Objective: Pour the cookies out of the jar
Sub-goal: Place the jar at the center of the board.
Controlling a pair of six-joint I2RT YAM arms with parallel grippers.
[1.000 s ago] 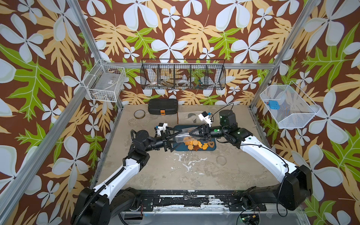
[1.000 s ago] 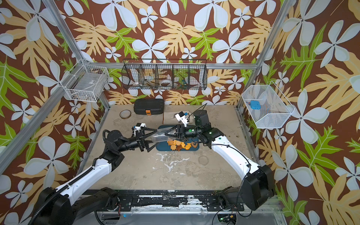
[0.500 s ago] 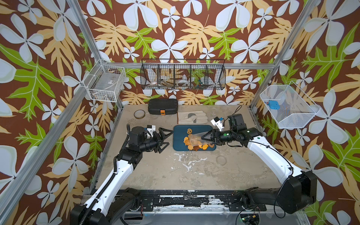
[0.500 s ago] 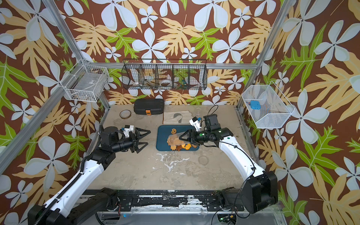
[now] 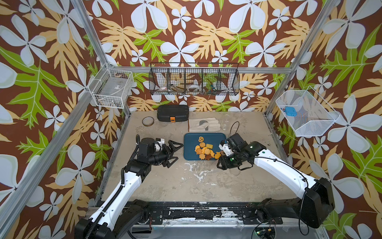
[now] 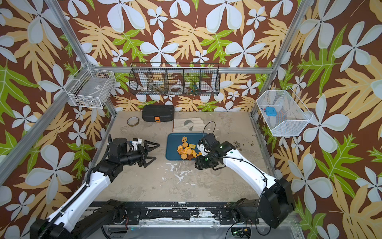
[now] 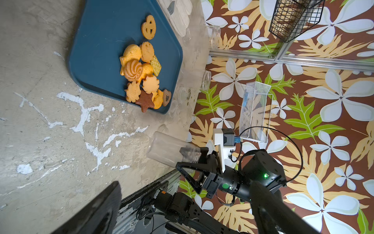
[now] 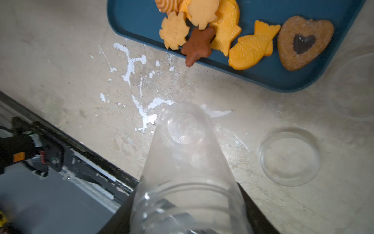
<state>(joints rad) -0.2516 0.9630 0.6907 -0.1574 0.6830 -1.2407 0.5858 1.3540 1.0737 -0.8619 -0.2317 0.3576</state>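
Next, my right gripper tilts downward and lowers to stand the emptied jar on the bare tabletop beside the lid below, then lets go of the jar's neck.
The cookies lie in a heap on the blue tray, mostly orange with a brown star and a brown heart. My right gripper is shut on the threaded neck of the clear jar. The jar is empty and hangs just off the tray's front right corner, base slanting toward the table. My left gripper stands open and empty, left of the tray.
A clear lid lies on the table beside the jar. A black case, a tape ring and a work glove sit at the back. Other clear jars stand by the right wall.
My right gripper has carried the jar off the tray toward the front right. My left gripper has drawn back to the left, away from the jar. The cookies stay heaped on the tray.
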